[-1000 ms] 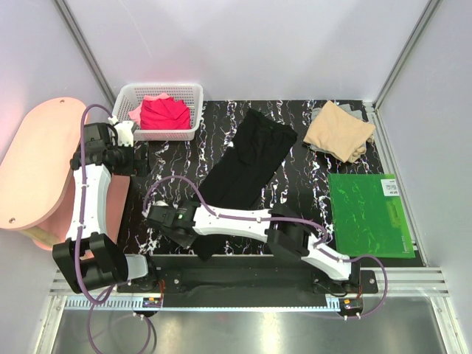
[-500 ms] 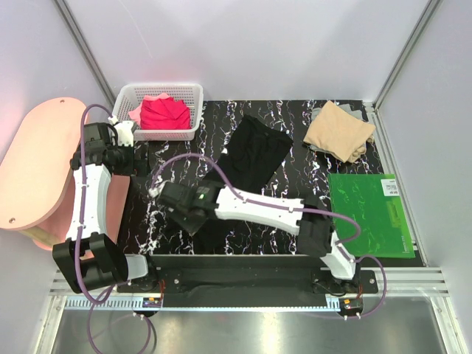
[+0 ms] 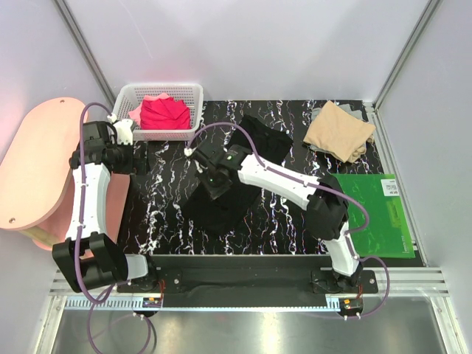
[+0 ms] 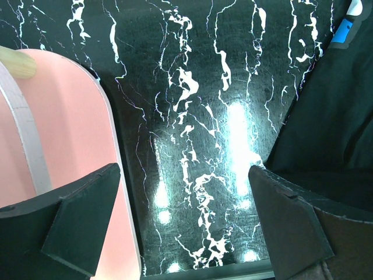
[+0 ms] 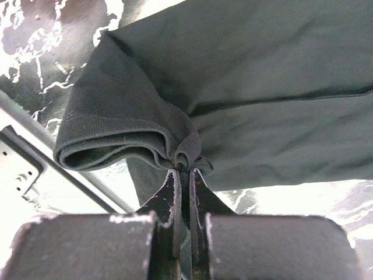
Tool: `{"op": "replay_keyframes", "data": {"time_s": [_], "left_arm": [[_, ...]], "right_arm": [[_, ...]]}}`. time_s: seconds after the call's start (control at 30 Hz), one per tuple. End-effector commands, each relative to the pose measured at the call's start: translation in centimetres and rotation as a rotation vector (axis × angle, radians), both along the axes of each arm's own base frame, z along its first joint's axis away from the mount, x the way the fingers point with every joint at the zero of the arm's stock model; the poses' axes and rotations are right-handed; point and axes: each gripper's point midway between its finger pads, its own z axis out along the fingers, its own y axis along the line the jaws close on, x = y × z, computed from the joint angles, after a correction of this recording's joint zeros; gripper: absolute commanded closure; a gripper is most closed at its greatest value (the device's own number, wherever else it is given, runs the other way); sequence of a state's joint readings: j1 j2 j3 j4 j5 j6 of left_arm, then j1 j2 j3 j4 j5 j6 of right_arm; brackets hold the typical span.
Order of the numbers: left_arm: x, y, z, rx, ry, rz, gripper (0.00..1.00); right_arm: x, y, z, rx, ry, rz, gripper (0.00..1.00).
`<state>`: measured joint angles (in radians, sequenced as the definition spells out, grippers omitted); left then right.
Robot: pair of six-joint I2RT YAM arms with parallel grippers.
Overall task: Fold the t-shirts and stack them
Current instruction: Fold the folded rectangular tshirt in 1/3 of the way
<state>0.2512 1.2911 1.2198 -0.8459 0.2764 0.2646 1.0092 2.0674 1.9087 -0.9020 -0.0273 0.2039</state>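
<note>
The robot's right gripper should next go down and outward onto the black t-shirt's middle [image 3: 239,189] [image 5: 268,119], which is below and outward of it, and let go of the fold to lay down the lifted end.
The black t-shirt [image 3: 254,151] lies on the marbled table, its near end lifted and folded back. My right gripper [image 3: 217,181] is shut on a bunched fold of that shirt [image 5: 262,87], and its jaws [image 5: 186,175] pinch the fabric just above the table. My left gripper [image 3: 140,159] is open and empty beside the basket, with the black shirt's edge [image 4: 332,116] to its right in the left wrist view. The tan t-shirt [image 3: 339,131] lies folded at the back right. The red t-shirt [image 3: 164,113] and the pink t-shirt [image 3: 139,113] sit in the basket.
The white mesh basket [image 3: 158,90] stands at the back left. A green board [image 3: 369,214] lies at the right front. A pink rounded side table [image 3: 33,173] stands left of the table and shows in the left wrist view [image 4: 64,134].
My right gripper has moved from the near left front toward the far middle, carrying the black shirt's near end over the rest of it. The left arm has not moved.
</note>
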Motion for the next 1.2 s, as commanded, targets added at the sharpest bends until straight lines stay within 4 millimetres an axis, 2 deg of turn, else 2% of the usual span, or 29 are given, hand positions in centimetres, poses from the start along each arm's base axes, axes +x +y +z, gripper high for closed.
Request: {"op": "replay_keyframes", "data": {"time_s": [0.0, 0.17, 0.3, 0.4, 0.43, 0.5, 0.53, 0.73, 0.87, 1.17], "left_arm": [[0.9, 0.2, 1.6, -0.001, -0.045, -0.002, 0.01], [0.9, 0.1, 1.2, -0.007, -0.034, -0.008, 0.01], [0.9, -0.1, 1.1, -0.015, -0.030, -0.011, 0.01], [0.9, -0.2, 1.2, -0.021, -0.030, -0.014, 0.01], [0.9, -0.2, 1.2, -0.023, -0.032, -0.014, 0.01], [0.9, -0.2, 1.1, -0.022, -0.029, -0.015, 0.01], [0.8, -0.3, 1.1, -0.022, -0.029, -0.015, 0.01], [0.6, -0.3, 0.8, -0.021, -0.020, -0.022, 0.01], [0.4, -0.3, 0.4, -0.020, -0.010, -0.024, 0.01], [0.3, -0.6, -0.1, -0.035, 0.004, -0.030, 0.01]], "right_arm": [[2.7, -0.7, 3.1, 0.080, -0.059, -0.005, 1.00], [5.1, -2.4, 2.0, 0.048, -0.067, -0.042, 1.00], [7.8, -3.9, 1.4, 0.045, -0.064, -0.088, 1.00], [9.4, -4.3, 0.4, 0.042, -0.056, -0.110, 1.00], [9.8, -4.5, -0.8, 0.025, -0.039, -0.115, 1.00], [10.8, -4.8, -1.6, 0.023, -0.027, -0.130, 1.00], [11.1, -4.9, -2.5, 0.015, -0.013, -0.134, 1.00], [12.6, -4.4, -4.3, 0.025, 0.013, -0.129, 1.00], [13.4, -5.4, -5.3, -0.025, -0.015, -0.139, 1.00], [15.3, -7.0, -4.9, -0.047, -0.061, -0.181, 1.00]]}}
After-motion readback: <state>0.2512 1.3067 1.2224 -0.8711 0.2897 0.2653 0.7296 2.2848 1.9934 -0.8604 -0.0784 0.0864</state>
